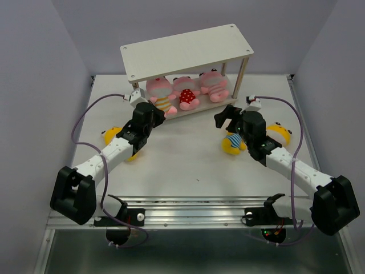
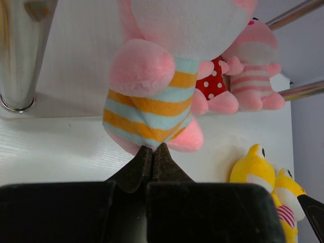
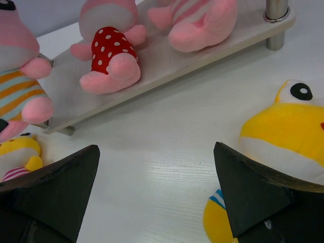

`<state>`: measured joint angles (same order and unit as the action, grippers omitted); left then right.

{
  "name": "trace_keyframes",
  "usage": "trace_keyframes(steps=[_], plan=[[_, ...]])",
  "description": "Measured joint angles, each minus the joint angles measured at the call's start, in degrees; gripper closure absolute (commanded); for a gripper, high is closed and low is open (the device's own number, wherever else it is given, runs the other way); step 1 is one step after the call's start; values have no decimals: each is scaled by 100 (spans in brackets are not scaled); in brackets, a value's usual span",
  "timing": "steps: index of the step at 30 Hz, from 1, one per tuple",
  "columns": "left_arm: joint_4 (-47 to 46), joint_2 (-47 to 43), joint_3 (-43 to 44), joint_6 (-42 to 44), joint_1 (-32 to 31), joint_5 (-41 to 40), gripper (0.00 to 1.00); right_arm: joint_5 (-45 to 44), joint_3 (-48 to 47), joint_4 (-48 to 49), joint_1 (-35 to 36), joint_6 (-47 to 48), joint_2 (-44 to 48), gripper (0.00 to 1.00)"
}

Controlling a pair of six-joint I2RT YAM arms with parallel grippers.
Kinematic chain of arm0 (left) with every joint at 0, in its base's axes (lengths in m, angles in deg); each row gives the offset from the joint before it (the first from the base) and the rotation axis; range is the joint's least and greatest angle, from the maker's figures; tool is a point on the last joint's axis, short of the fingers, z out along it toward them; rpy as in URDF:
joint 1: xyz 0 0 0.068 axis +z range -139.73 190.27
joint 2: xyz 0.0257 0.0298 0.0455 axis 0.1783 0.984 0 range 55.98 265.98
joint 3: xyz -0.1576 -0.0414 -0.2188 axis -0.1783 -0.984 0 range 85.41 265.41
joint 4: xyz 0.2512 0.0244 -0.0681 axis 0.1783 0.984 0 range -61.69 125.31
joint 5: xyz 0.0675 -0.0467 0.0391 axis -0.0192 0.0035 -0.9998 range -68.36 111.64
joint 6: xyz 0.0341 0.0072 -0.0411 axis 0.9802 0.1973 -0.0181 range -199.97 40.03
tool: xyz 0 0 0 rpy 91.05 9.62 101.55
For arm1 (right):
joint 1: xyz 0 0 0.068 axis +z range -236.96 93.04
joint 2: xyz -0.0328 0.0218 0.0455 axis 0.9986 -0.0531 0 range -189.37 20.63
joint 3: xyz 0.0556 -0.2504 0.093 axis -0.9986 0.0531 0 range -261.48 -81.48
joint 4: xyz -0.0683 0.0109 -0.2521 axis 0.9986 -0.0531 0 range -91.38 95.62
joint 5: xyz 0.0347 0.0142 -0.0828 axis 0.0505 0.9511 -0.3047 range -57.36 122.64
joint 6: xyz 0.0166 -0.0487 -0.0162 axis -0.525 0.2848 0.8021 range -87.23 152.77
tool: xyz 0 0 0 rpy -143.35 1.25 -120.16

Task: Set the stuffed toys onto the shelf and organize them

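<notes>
The orange-striped toy goes outward with my left gripper over the lower board beside the metal shelf leg next and is released there, because bare board shows between them.
The shelf point(image 1: 188, 51) stands at the back. On its lower board point(image 2: 66, 61) sit three pink stuffed toys: one with an orange-striped belly point(image 1: 161, 96), a red polka-dot one point(image 1: 186, 96) and a pink-striped one point(image 1: 214, 85). My left gripper point(image 2: 153, 148) is shut, and its tips touch the underside of the orange-striped toy point(image 2: 152, 101). My right gripper point(image 3: 156, 146) stands open over bare table, right beside a yellow toy with blue stripes point(image 3: 288, 136). That same toy point(image 1: 232, 144) lies beside the right gripper point(image 1: 228, 127) in the top view.
Another yellow toy point(image 1: 280, 132) lies right of the right arm. Two more yellow ones point(image 1: 112, 135) point(image 1: 132, 154) sit by the left arm, one partly under it. A metal shelf leg point(image 2: 23, 50) stands left of the left gripper. Grey walls close in both sides.
</notes>
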<state>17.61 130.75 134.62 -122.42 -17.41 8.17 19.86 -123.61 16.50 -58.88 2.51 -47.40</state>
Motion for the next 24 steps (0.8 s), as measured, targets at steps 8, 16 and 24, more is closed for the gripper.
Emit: trace_keyframes(steps=[8,16,24], plan=[[-162,509,291,33,229,-2,100,-98,0,0,0,79,0,0],[-181,942,457,70,455,192,100,-175,0,-2,0,118,-4,0],[-197,1102,538,68,546,378,100,-186,0,-7,0,157,-37,0]])
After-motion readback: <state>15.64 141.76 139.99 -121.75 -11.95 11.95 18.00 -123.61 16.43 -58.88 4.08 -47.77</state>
